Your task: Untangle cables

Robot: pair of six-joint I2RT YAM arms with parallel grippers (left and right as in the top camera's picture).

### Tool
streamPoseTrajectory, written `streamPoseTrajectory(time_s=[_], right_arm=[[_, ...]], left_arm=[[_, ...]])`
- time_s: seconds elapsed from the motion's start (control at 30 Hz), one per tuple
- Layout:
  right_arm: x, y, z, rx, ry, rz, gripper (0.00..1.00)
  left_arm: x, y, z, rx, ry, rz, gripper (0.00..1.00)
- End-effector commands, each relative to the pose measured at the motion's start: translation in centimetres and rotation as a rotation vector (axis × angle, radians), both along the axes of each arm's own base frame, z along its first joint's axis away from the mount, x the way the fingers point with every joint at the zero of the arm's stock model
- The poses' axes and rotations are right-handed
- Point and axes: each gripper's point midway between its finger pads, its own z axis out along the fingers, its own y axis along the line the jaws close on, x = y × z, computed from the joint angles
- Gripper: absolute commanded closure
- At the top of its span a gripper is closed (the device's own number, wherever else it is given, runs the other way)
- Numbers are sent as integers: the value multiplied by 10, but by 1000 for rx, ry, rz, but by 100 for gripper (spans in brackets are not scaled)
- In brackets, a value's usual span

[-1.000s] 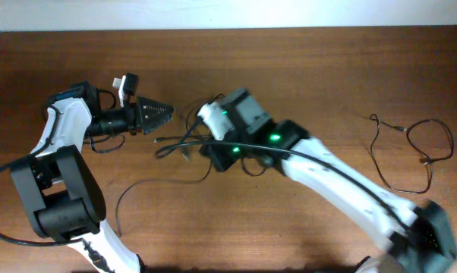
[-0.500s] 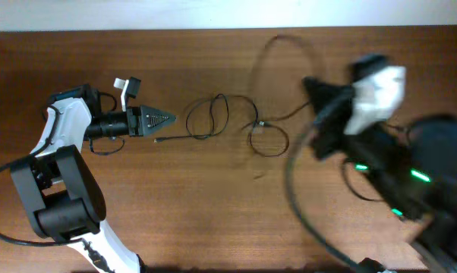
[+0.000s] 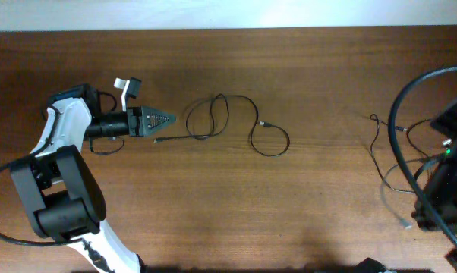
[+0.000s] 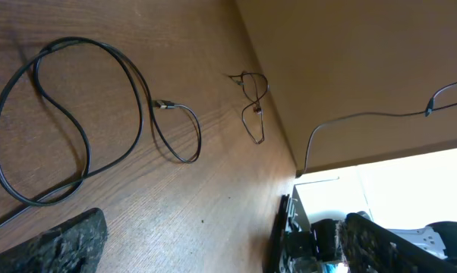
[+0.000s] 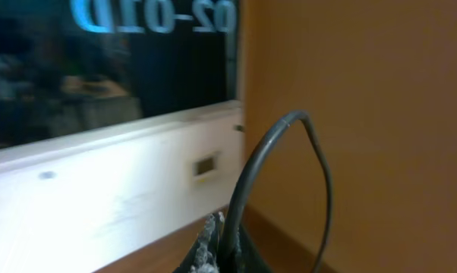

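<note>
The loops of thin cables lie apart from the mid-table loop, so I should next move my right gripper outward and down toward those loops and release the black cable there.
One thin black cable lies in a loose loop mid-table, its light plug tip at the right end. My left gripper points at its left end from just beside it, open and empty. In the left wrist view that same cable lies ahead of the wide-apart left gripper. More thin cables lie in loops at the far right. My right arm is at the right edge. In the right wrist view the right gripper is shut on a black cable that arches up from it.
The wooden table ends at a white wall strip along the back. A thick black arm cable arcs over the right side. The left arm's base stands at the front left.
The right arm swept from the middle tangle to the far right edge, drawing a cable out. The middle cable now lies as a loose loop. The left gripper opened wider.
</note>
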Motion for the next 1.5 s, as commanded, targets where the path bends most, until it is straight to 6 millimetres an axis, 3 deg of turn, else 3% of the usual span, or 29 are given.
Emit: streamPoseTrajectory(time_s=[0.0, 0.1, 0.27, 0.33, 0.4, 0.53, 0.67, 0.7, 0.73, 0.8, 0.83, 0.87, 0.9, 0.97, 1.1, 1.13, 1.23, 1.3, 1.4, 1.47], right_arm=[[6, -27, -6, -30, 44, -137, 96], [40, -43, -28, -71, 159, -135, 96], [113, -89, -110, -22, 431, -165, 96], [149, -91, -178, 130, 574, -30, 96], [170, -83, -243, 366, 667, 78, 96], [187, -38, -345, 728, 903, 328, 96], [167, -24, -407, 872, 1131, 315, 96], [164, -23, -415, 886, 1162, 306, 83], [162, -22, -425, 895, 1195, 303, 60], [170, -18, -420, 905, 1156, 341, 54], [178, -9, -411, 931, 1110, 404, 45], [184, -2, -400, 946, 1074, 452, 5], [189, 4, -383, 953, 1039, 495, 1], [187, 17, -373, 969, 1039, 538, 1], [184, 64, -374, 854, 1136, 717, 1], [184, 93, -375, 813, 1165, 778, 1], [184, 131, -382, 769, 1210, 851, 1], [183, 166, -389, 733, 1241, 923, 1], [184, 229, -413, 705, 1278, 995, 3], [186, 266, -434, 701, 1288, 1031, 8]], left_arm=[[1, 3, 6, 12, -44, 1, 1], [1, 3, 6, 12, -44, 1, 1], [2, 3, 5, 13, -50, 1, 1], [2, 3, 5, 14, -51, 1, 1], [2, 3, 5, 14, -51, 1, 0], [2, 3, 5, 15, -54, 1, 1], [2, 3, 5, 15, -55, 1, 1], [2, 3, 5, 15, -55, 1, 1], [3, 3, 5, 15, -57, 1, 1], [3, 3, 5, 15, -58, 0, 1], [3, 3, 5, 15, -58, 0, 1], [3, 3, 5, 15, -58, 0, 1], [3, 3, 5, 16, -61, 0, 1], [3, 3, 5, 16, -61, 0, 1], [3, 3, 5, 17, -65, 0, 1], [3, 3, 5, 18, -65, 0, 1], [4, 3, 5, 19, -68, 0, 1], [4, 3, 5, 19, -68, 0, 1], [5, 4, 2, 33, -58, 3, 1], [9, 10, -12, 95, 34, 31, 1]])
